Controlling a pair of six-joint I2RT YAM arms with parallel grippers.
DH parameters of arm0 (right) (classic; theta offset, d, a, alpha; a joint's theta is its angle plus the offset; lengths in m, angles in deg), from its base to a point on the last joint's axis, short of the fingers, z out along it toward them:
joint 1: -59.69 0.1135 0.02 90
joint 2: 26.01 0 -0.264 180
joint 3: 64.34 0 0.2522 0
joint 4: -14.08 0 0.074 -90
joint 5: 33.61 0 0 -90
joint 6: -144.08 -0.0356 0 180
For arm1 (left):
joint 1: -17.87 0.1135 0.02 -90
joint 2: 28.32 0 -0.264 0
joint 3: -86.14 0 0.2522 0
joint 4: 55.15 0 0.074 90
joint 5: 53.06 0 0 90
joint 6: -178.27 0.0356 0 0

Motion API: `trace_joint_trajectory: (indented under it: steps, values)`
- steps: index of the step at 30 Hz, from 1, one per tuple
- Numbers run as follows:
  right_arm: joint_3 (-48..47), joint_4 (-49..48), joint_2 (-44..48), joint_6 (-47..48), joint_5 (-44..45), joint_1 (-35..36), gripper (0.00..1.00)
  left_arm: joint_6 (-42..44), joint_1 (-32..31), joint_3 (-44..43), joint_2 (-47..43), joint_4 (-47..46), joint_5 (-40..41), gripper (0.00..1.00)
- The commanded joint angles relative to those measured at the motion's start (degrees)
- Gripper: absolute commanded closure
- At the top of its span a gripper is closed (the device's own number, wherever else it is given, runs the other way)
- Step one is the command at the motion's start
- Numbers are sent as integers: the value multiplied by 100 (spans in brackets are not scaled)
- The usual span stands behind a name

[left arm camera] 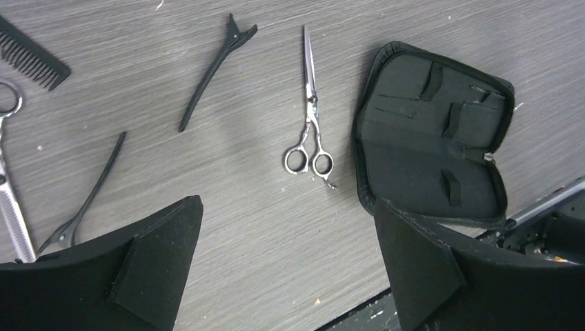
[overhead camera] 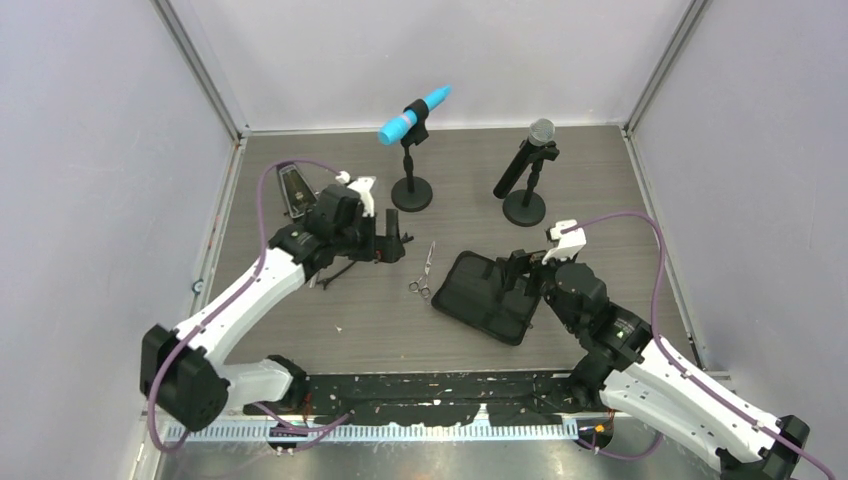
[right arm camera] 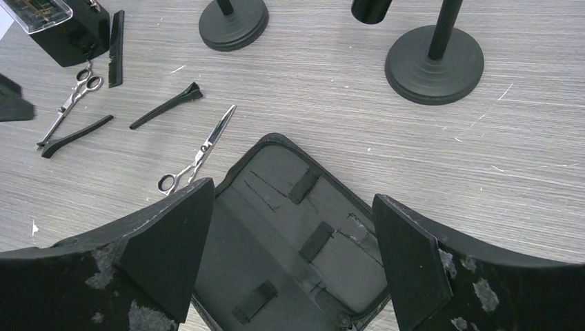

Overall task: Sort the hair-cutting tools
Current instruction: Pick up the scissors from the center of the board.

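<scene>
My left gripper moves to the right in the top view and down astride their pivot screw point(left arm camera: 312, 99) next, since bare table lies on both sides of the scissors beside the case point(left arm camera: 431, 138).
One pair of silver scissors point(left arm camera: 310, 117) lies closed on the table just left of the open black zip case point(left arm camera: 431, 138). Further left are two black hair clips point(left arm camera: 214, 72) point(left arm camera: 86, 196), the black comb point(left arm camera: 31, 55) and a second pair of scissors point(left arm camera: 10, 186). My left gripper point(left arm camera: 286, 207) hovers open above bare table, short of the first scissors, holding nothing. My right gripper point(right arm camera: 293, 196) hangs open and empty over the case point(right arm camera: 296, 227). The right wrist view also shows scissors point(right arm camera: 196, 155), both clips point(right arm camera: 165, 105) point(right arm camera: 72, 136), the other scissors point(right arm camera: 69, 103) and the comb point(right arm camera: 116, 48).
A black metronome point(overhead camera: 293, 190) stands at the back left beside the comb. Two microphone stands sit at the back, one with a blue microphone point(overhead camera: 413, 115) and one with a black microphone point(overhead camera: 525, 165). White walls enclose the table point(overhead camera: 600, 200).
</scene>
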Motion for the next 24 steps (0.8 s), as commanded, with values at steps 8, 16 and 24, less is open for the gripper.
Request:
trace_joint_trajectory:
  steps: [8,16,24]
  values:
    - [56,23,387,283,241,-8,5,-76,-779,-2097,2392,831,960,10]
    - [127,67,591,287,135,-8,5,-21,-1039,-3053,3957,1450,1063,12]
    - [109,117,482,300,207,-8,4,-14,-1159,-3785,4871,1806,1078,24]
